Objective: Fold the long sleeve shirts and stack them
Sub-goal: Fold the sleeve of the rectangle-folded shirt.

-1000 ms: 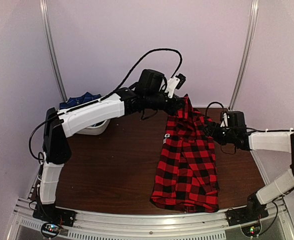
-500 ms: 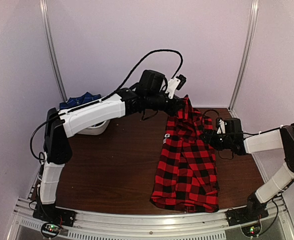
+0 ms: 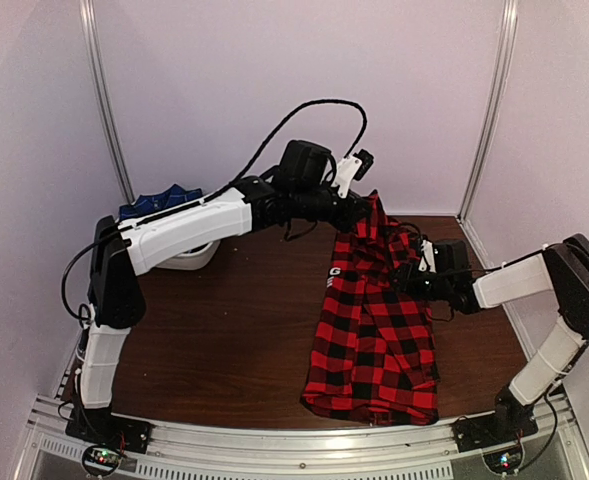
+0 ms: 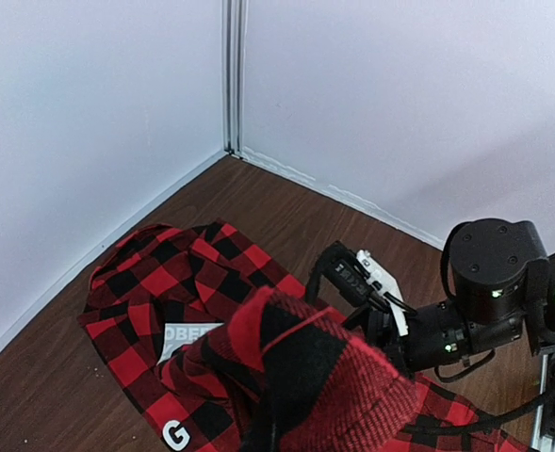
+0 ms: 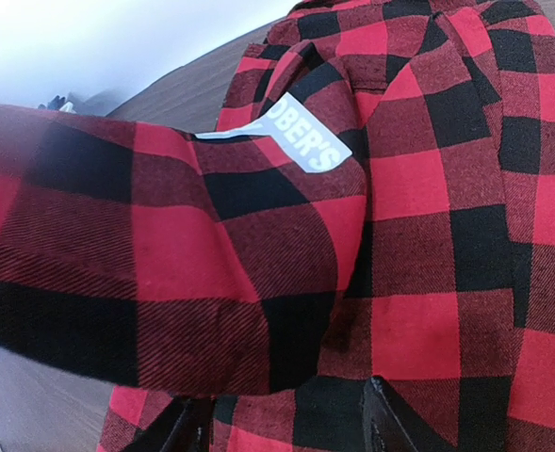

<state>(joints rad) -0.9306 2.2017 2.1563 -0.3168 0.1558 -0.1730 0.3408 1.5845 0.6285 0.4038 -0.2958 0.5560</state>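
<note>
My left gripper moves back and down along the shirt next, to bring the shirt's lifted sleeve toward its near end.
The red-and-black checked shirt [image 3: 374, 330] lies lengthwise on the right half of the table, white letters [image 4: 190, 339] showing near its far end. My left gripper [image 3: 362, 205] is shut on the shirt's far end and holds it lifted. In the left wrist view bunched plaid [image 4: 315, 377] hides the fingers. My right gripper [image 3: 408, 276] is at the shirt's right edge, open, its two fingertips [image 5: 387, 421] apart with cloth [image 5: 258, 235] between them. The navy shirt [image 3: 159, 200] sits bundled at the far left.
A white basket [image 3: 192, 256] under the navy shirt stands at the back left, behind the left arm. Bare brown table [image 3: 224, 340] lies left of the red shirt. Walls and corner posts close in the back and both sides.
My right gripper has slid left from beside the shirt onto its right edge, and its fingers have come closer together. The left arm and the lifted shirt end have stayed put.
</note>
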